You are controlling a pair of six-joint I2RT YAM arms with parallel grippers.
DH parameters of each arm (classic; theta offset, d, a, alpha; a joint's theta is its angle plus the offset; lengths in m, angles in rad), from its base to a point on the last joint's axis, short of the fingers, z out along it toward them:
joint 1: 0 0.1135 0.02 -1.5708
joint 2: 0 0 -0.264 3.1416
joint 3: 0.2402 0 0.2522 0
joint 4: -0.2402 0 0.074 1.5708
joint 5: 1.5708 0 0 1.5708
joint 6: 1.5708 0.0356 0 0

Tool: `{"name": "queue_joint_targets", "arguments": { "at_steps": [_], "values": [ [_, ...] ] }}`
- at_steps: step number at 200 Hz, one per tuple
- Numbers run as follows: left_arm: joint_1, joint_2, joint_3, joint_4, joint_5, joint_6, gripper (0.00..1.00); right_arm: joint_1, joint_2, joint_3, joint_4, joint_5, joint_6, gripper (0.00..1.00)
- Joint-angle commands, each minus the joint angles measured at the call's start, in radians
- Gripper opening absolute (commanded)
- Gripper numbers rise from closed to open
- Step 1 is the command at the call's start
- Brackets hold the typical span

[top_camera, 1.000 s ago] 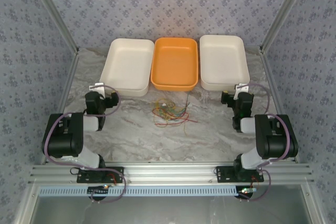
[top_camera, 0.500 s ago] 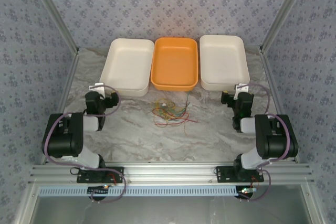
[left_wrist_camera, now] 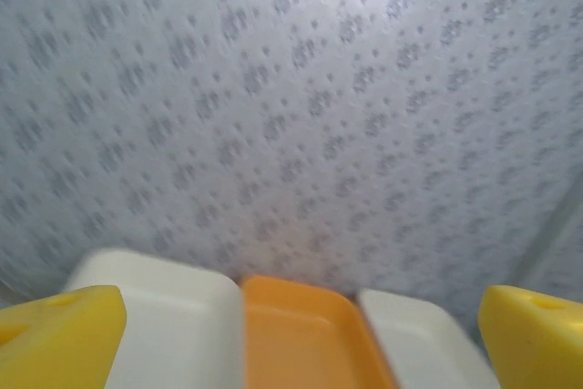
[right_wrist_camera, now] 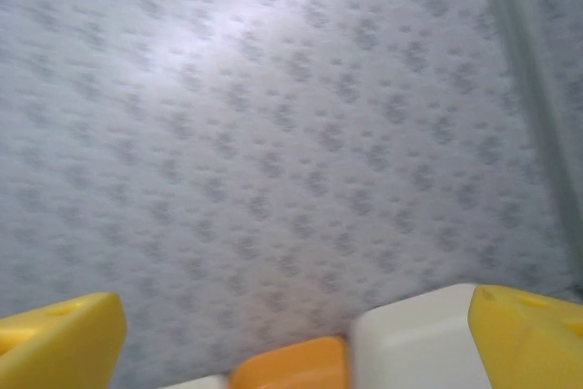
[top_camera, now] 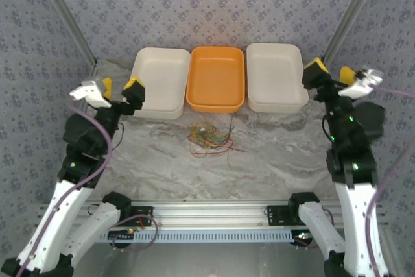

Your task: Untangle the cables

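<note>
Next, my left gripper swings down from the white tray's near corner, tipping its open fingers toward the tangled heap of wires, since they lie on the tabletop below.
The cables (top_camera: pixel 211 139) lie in a loose tangle of thin green, red and yellow-tan wires on the marble table, just in front of the orange tray (top_camera: pixel 216 77). My left gripper (top_camera: pixel 121 87) is raised high at the left, over the near corner of the left white tray (top_camera: pixel 157 81). It is open, with nothing between its yellow fingertips (left_wrist_camera: pixel 59 334). My right gripper (top_camera: pixel 331 71) is raised at the right, beside the right white tray (top_camera: pixel 276 76). It is also open and empty, its yellow fingertips (right_wrist_camera: pixel 533 334) wide apart. Both grippers are far from the cables.
Three trays stand in a row at the back. The left wrist view looks over the orange tray (left_wrist_camera: pixel 301 334) toward the patterned back wall, as does the right wrist view, where the right white tray (right_wrist_camera: pixel 414 339) shows. Metal frame posts stand at the table's back corners.
Both arms have risen from their folded rest poses on the table. The grippers now hang high and further out to the sides. The cables have not moved.
</note>
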Motion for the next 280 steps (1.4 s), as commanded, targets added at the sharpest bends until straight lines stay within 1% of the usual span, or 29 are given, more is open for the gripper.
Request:
{"name": "queue_joint_targets", "arguments": {
  "at_steps": [1,4,8,11,17,21,23,30,36,44,55,66,73,81,98,120,133,155,179,204,214,223,230,246,254,271,280],
  "values": [
    [-0.013,0.122,-0.018,-0.429,0.279,-0.3,0.99,0.059,0.054,-0.03,-0.52,-0.235,0.214,0.97],
    [-0.04,0.134,-0.019,-0.45,0.282,-0.311,0.99,0.084,0.052,-0.031,-0.556,-0.222,0.226,0.93],
    [-0.089,0.144,-0.022,-0.48,0.256,-0.333,0.99,0.12,0.045,-0.043,-0.593,-0.19,0.244,0.88],
    [-0.129,0.146,-0.027,-0.5,0.22,-0.35,0.99,0.154,0.039,-0.054,-0.62,-0.165,0.258,0.85],
    [-0.235,0.147,-0.045,-0.525,0.137,-0.38,0.98,0.238,0.021,-0.08,-0.66,-0.099,0.286,0.76],
    [-0.306,0.146,-0.059,-0.536,0.068,-0.402,0.95,0.28,0.006,-0.1,-0.672,-0.063,0.306,0.72],
    [-0.337,0.148,-0.065,-0.54,0.04,-0.416,0.94,0.318,-0.001,-0.113,-0.674,-0.042,0.317,0.7],
    [-0.455,0.154,-0.086,-0.557,-0.083,-0.463,0.9,0.422,-0.03,-0.162,-0.661,0.012,0.353,0.67],
    [-0.542,0.17,-0.101,-0.559,-0.144,-0.499,0.87,0.506,-0.045,-0.206,-0.648,0.062,0.381,0.65],
    [-0.627,0.211,-0.114,-0.559,-0.219,-0.538,0.84,0.613,-0.039,-0.244,-0.643,0.129,0.412,0.64],
    [-0.691,0.303,-0.111,-0.561,-0.258,-0.58,0.79,0.755,0.012,-0.27,-0.651,0.239,0.437,0.63],
    [-0.713,0.416,-0.099,-0.535,-0.236,-0.588,0.77,0.865,0.098,-0.271,-0.645,0.313,0.454,0.64],
    [-0.714,0.484,-0.086,-0.515,-0.209,-0.59,0.74,0.905,0.159,-0.266,-0.629,0.327,0.458,0.64],
    [-0.715,0.549,-0.075,-0.489,-0.187,-0.588,0.71,0.927,0.225,-0.256,-0.609,0.318,0.457,0.64],
    [-0.715,0.617,-0.086,-0.423,-0.171,-0.608,0.67,0.924,0.322,-0.265,-0.555,0.278,0.464,0.66],
    [-0.699,0.604,-0.171,-0.317,-0.173,-0.653,0.61,0.859,0.377,-0.343,-0.401,0.175,0.458,0.66],
    [-0.649,0.598,-0.23,-0.252,-0.127,-0.673,0.61,0.82,0.412,-0.377,-0.323,0.136,0.453,0.66],
    [-0.535,0.572,-0.328,-0.09,0.007,-0.676,0.61,0.764,0.48,-0.389,-0.243,0.084,0.44,0.66],
    [-0.429,0.543,-0.333,-0.061,0.085,-0.66,0.62,0.696,0.542,-0.392,-0.158,0.0,0.436,0.65],
    [-0.376,0.551,-0.325,-0.006,0.136,-0.663,0.65,0.636,0.607,-0.383,-0.093,-0.048,0.407,0.63],
    [-0.36,0.572,-0.317,0.015,0.155,-0.665,0.67,0.601,0.65,-0.377,-0.065,-0.078,0.41,0.6],
    [-0.348,0.598,-0.312,0.035,0.166,-0.667,0.68,0.575,0.69,-0.367,-0.053,-0.104,0.407,0.54],
    [-0.342,0.623,-0.311,0.054,0.173,-0.673,0.68,0.561,0.719,-0.355,-0.051,-0.113,0.405,0.52],
    [-0.321,0.687,-0.312,0.13,0.208,-0.698,0.75,0.538,0.765,-0.344,-0.027,-0.134,0.404,0.47],
    [-0.314,0.722,-0.307,0.17,0.223,-0.707,0.76,0.53,0.78,-0.335,-0.019,-0.141,0.402,0.44],
    [-0.309,0.8,-0.276,0.23,0.251,-0.714,0.74,0.527,0.802,-0.31,-0.04,-0.128,0.393,0.33],
    [-0.309,0.844,-0.253,0.249,0.264,-0.715,0.69,0.525,0.803,-0.309,-0.042,-0.123,0.388,0.25]
  ]
}}
